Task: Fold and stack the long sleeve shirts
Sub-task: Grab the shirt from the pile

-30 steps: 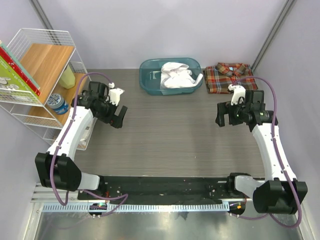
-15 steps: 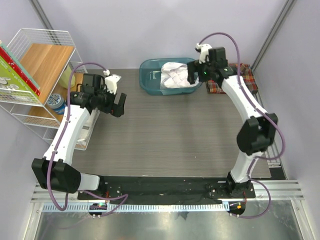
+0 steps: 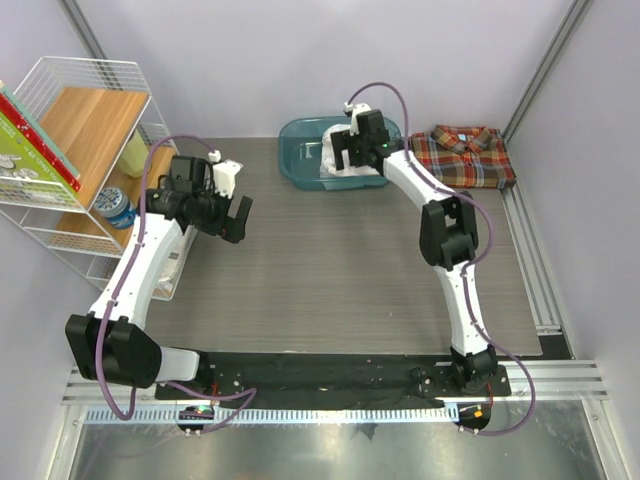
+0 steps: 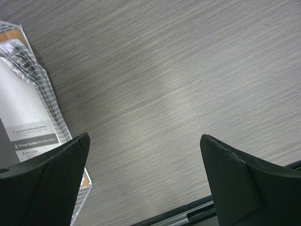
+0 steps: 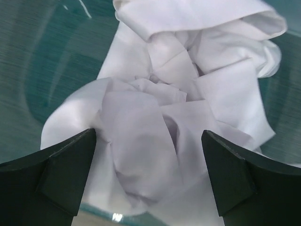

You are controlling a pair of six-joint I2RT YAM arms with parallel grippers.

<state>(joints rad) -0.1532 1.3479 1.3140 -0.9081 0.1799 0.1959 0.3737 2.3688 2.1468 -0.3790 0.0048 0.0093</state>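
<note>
The white shirt's raised fold is below my right gripper, between its open fingers. I should lower the gripper onto it and close.
The white shirt lies crumpled in the teal tub at the back centre. In the right wrist view the white shirt fills the frame inside the tub. My right gripper hovers over the tub, open, its jaws either side of the cloth without holding it. The plaid shirt lies folded at the back right. My left gripper is open and empty above the bare table at the left; it also shows in the left wrist view.
A wire shelf rack with bottles and books stands at the far left. A printed leaflet lies on the low shelf of the rack. Grey walls close the back and sides.
My right arm has swung from the right side across the plaid shirt to over the tub and the white shirt. The left gripper has barely moved.
</note>
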